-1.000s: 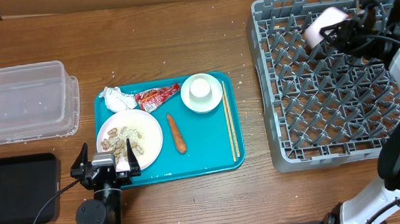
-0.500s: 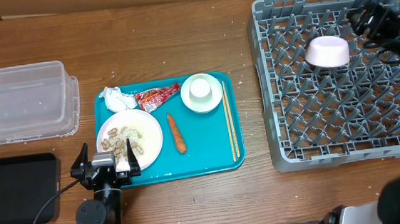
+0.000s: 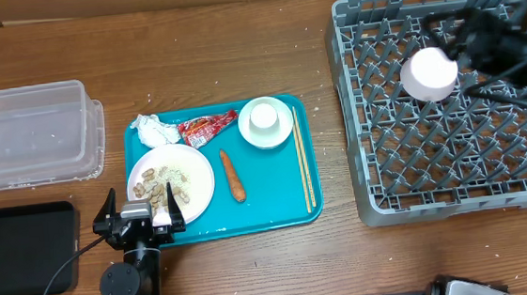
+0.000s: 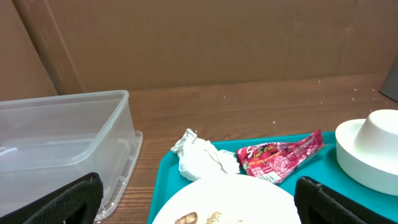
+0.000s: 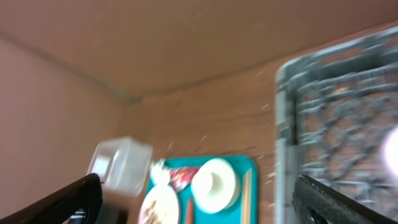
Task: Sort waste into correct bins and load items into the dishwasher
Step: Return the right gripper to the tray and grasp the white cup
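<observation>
My right gripper should swing to the left in the overhead view and down over the small cup. The small cup is below my right gripper and covers the middle of the bowl.
On the teal tray, a crumpled white napkin lies beside a red wrapper. An orange carrot stick and wooden chopsticks lie there too. A white plate holds beige scraps. A white bowl has a small cup inside it. My left gripper stands open at the plate's near edge, holding nothing. A second white bowl rests upside down in the grey dish rack. My right gripper is open and empty, raised over the rack; its arm is blurred.
The clear plastic tub stands at the left. The flat black tray lies in front of it. Cardboard walls close off the back. In the left wrist view, the tub is just left of the napkin.
My right gripper opened and let go of the white bowl, which dropped onto the rack's pegs. The right arm then rose and swung away. The left arm has not moved.
</observation>
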Controlling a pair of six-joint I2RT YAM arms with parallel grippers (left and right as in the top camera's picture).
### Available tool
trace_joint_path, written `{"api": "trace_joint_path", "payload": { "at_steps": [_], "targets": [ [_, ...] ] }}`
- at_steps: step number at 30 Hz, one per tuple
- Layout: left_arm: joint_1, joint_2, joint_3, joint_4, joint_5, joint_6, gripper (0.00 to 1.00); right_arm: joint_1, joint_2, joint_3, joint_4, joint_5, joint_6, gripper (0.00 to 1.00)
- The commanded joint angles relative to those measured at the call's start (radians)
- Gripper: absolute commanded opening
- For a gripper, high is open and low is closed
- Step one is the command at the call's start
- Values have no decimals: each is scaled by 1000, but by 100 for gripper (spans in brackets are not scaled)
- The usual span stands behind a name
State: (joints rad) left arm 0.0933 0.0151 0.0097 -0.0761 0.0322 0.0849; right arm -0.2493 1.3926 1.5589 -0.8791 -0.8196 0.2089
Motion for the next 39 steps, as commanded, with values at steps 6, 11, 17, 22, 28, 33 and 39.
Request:
{"api": "trace_joint_path", "payload": {
  "at_steps": [6, 11, 17, 22, 28, 33, 39],
  "targets": [
    [6, -10, -5, -1, -6, -3, 100, 517, 126, 13, -10, 602, 51, 98],
    [6, -10, -5, -1, -6, -3, 100, 766, 298, 13, 72, 823, 103, 98],
    [6, -10, -5, -1, -6, -3, 100, 862, 457, 13, 160, 890, 103, 100],
    [6, -10, -5, -1, -6, -3, 100, 872, 526, 13, 198, 890, 111, 100],
    [6, -10, -5, -1, -6, -3, 100, 872, 599, 13, 206, 889, 111, 100],
    [6, -10, -5, -1, -6, -3, 100, 879, 631, 13, 213, 886, 124, 99],
    [6, -10, -5, -1, -6, -3, 100, 882, 647, 13, 215, 886, 137, 84]
  ]
}}
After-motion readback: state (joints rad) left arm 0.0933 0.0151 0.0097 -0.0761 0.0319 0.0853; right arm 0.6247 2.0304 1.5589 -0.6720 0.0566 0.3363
